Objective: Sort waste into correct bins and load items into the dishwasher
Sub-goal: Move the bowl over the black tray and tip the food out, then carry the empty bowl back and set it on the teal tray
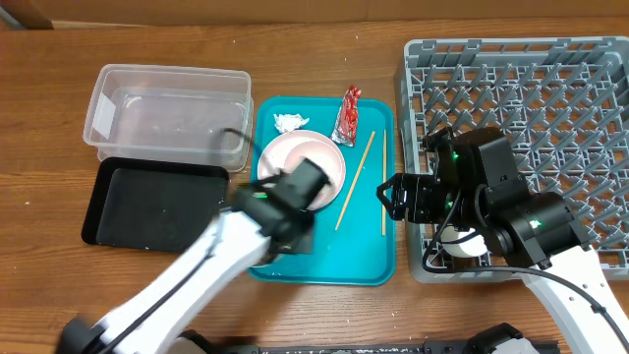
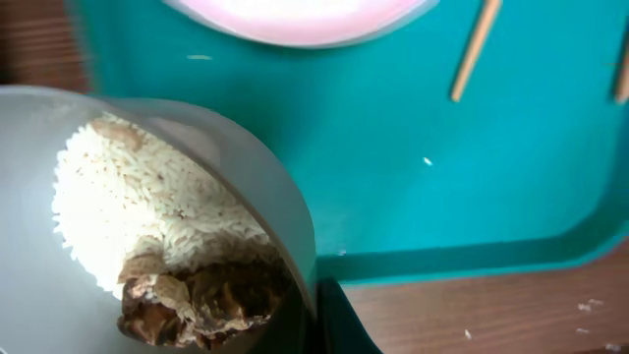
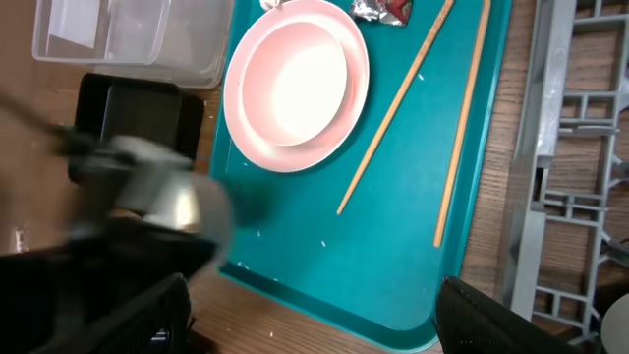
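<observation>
My left gripper lifts over the black tray next, tips the bowl, then lowers and releases it on the teal tray's near corner [image 1: 281, 264], since the bowl still holds rice.
My left gripper [image 1: 295, 202] is shut on the rim of the whitish bowl [image 2: 246, 167], low over the teal tray's front left part. The bowl holds white rice [image 2: 138, 206] and brown scraps [image 2: 197, 295]. The pink bowl [image 3: 295, 84] sits in the plate [image 1: 329, 157]. Two chopsticks [image 1: 355, 182] lie to the plate's right. The paper wad [image 1: 289, 123] and foil wrapper [image 1: 349, 113] lie at the tray's back. My right gripper [image 3: 314, 324] is open and empty over the tray's front right edge. The white cup [image 1: 462, 242] sits in the grey rack [image 1: 521, 108].
The clear tub [image 1: 167, 108] stands at the back left, with the black tray [image 1: 152, 206] in front of it. The teal tray [image 1: 369, 246] lies between them and the rack. In the right wrist view the left arm and bowl [image 3: 167, 202] are blurred.
</observation>
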Robot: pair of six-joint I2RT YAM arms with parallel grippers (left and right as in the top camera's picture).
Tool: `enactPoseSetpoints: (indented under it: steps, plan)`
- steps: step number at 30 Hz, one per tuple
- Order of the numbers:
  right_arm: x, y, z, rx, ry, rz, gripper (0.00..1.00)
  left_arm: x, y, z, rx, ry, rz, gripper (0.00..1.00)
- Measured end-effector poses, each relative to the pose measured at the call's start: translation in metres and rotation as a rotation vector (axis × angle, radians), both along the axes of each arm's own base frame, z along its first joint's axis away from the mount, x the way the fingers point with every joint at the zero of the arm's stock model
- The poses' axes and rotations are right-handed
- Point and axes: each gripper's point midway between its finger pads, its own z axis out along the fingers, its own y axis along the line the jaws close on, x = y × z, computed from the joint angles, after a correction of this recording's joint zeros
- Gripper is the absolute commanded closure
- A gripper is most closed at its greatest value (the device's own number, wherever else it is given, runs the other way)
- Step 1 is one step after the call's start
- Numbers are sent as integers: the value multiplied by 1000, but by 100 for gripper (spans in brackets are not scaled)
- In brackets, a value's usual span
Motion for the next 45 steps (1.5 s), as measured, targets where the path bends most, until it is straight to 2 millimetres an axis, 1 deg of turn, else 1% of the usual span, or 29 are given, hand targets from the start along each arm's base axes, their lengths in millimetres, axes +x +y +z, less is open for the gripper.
enactPoseSetpoints:
  steps: [2, 4, 7, 8, 12, 13, 14, 17, 19, 20, 21, 22, 24, 28, 31, 34, 45]
  plan:
    - [1, -2, -1, -7, 1, -19, 11, 4, 28, 20, -24, -26, 106, 96]
    - [3, -4, -1, -15, 2, -35, 10, 10, 53, 31, -52, -48, 204, 96]
    - [4, -7, -2, -22, 2, -53, 9, 21, 85, 42, -138, -63, 321, 96]
    - [4, -7, -2, -22, 2, -56, 9, 23, 90, 43, -166, -60, 343, 96]
    - [4, -8, -3, -26, 6, -64, 8, 40, 124, 53, -354, -94, 395, 96]
    - [4, -8, -3, -27, 6, -66, 8, 42, 127, 54, -372, -100, 401, 96]
    - [4, -8, -3, -27, 6, -66, 8, 46, 139, 58, -437, -127, 402, 96]
    - [4, -9, -3, -30, 6, -69, 8, 54, 160, 62, -616, -186, 382, 96]
    - [4, -9, -3, -30, 7, -69, 8, 58, 167, 61, -723, -221, 357, 96]
    - [5, -9, -3, -30, 7, -69, 8, 62, 172, 58, -836, -254, 341, 96]
    - [5, -9, -3, -30, 7, -70, 8, 63, 173, 55, -883, -268, 327, 96]
    - [4, -9, -3, -30, 7, -69, 8, 65, 171, 54, -951, -291, 306, 96]
    - [4, -9, -4, -33, 8, -71, 8, 67, 169, 47, -1061, -319, 286, 96]
    - [1, -11, -6, -40, 22, -71, 8, 71, 168, 33, -1225, -381, 284, 96]
    - [1, -11, -6, -41, 25, -71, 8, 76, 173, 32, -1296, -439, 301, 96]
    - [1, -11, -6, -41, 25, -71, 7, 78, 181, 34, -1329, -485, 325, 96]
    - [1, -11, -6, -41, 25, -71, 7, 72, 208, 46, -1372, -561, 451, 96]
